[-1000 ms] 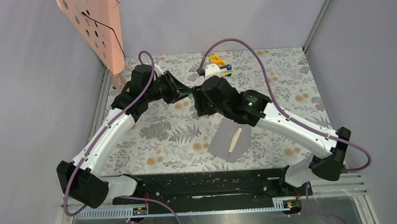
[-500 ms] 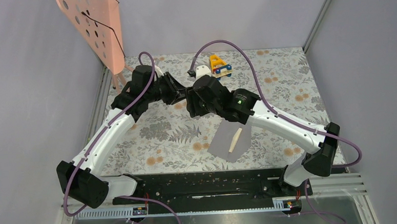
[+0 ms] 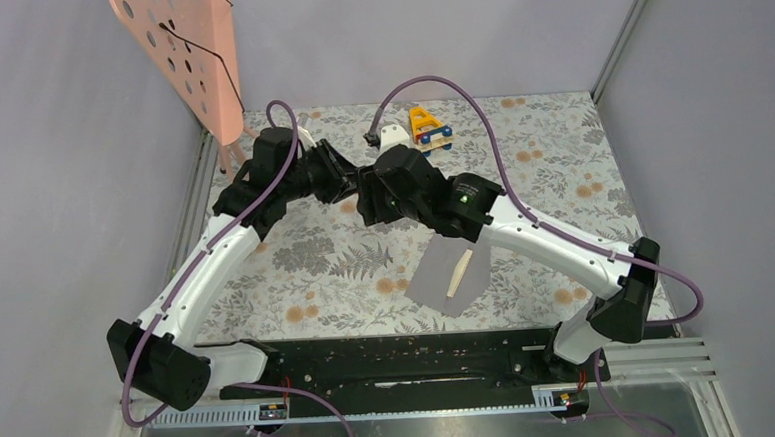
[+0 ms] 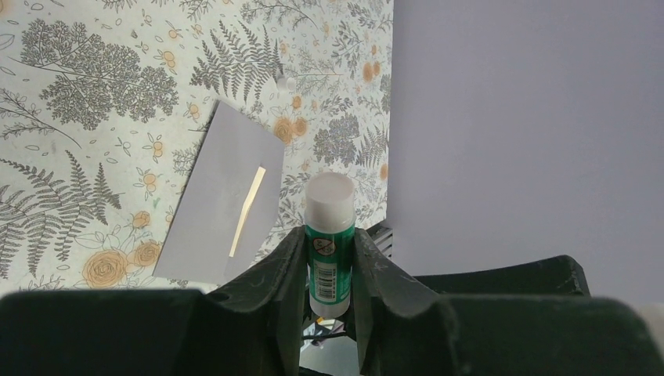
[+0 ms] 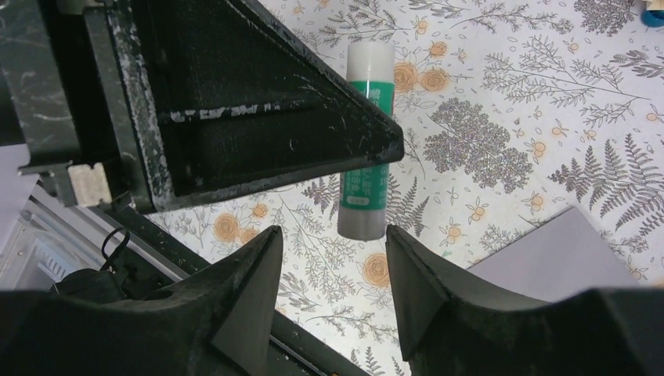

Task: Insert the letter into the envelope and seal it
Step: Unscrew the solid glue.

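Note:
I should move my right gripper a little further in next and close it around the glue stick's grey end (image 5: 362, 224), because my left gripper's fingers leave that end of the glue stick uncovered.
The grey-lilac envelope (image 3: 445, 276) lies flat on the floral table, with a tan strip of the letter (image 3: 458, 273) showing through a gap in it. It also shows in the left wrist view (image 4: 223, 204) with the tan strip (image 4: 248, 210). My left gripper (image 4: 329, 235) is shut on a green glue stick with a white cap (image 4: 330, 205), held above the table. My right gripper (image 5: 329, 251) is open, its jaws just short of the glue stick's lower end (image 5: 365, 149). In the top view both grippers, left (image 3: 347, 184) and right (image 3: 367, 195), meet left of the envelope.
A pink perforated board (image 3: 179, 49) stands at the back left corner. A yellow and blue toy (image 3: 429, 126) sits at the back. Grey walls enclose the table; a black rail (image 3: 391, 358) runs along the near edge.
My right arm has moved left and its gripper has closed in on the left gripper. The left arm has barely moved and keeps hold of the glue stick. The envelope has not moved.

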Robot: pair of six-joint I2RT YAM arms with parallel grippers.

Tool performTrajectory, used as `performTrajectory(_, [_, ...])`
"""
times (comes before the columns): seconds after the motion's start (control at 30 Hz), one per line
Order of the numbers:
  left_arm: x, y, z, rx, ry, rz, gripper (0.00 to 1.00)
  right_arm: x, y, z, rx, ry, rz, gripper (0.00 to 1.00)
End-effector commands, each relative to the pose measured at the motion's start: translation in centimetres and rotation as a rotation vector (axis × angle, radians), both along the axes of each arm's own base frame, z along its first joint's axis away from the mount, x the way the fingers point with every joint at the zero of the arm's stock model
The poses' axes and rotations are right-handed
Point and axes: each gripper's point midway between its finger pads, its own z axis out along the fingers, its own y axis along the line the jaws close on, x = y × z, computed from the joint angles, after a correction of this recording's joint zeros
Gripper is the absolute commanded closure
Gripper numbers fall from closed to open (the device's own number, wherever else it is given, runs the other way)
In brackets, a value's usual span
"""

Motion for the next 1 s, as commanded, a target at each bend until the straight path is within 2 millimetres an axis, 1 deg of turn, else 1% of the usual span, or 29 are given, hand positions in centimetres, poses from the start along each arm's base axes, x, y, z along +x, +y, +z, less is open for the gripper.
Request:
performTrajectory(0.0, [-0.2, 0.0, 2.7, -0.038, -0.083, -0.005, 1.00, 0.7, 0.8, 0.8, 0.028, -0.033, -0.017, 0.41])
performTrajectory(0.23, [-0.2, -0.1, 2.9, -0.046, -0.087, -0.009, 1.00, 1.3, 0.5, 0.6, 0.012, -0.036, -0.034, 0.41])
performTrajectory(0.8, [-0.6, -0.3, 3.0, -0.064, -0.090, -0.026, 1.00, 1.7, 0.8, 1.2, 0.025, -0.052, -0.032, 0.64])
performTrajectory(0.87, [-0.6, -0.3, 3.0, -0.064, -0.090, -0.027, 1.00, 1.7, 0.8, 1.3, 0.024, -0.054, -0.033, 0.64])
performTrajectory(0.97, [-0.7, -0.3, 2.8, -0.064, -0.089, -0.026, 1.00, 1.8, 0.6, 1.3, 0.021, -0.059, -0.037, 0.58])
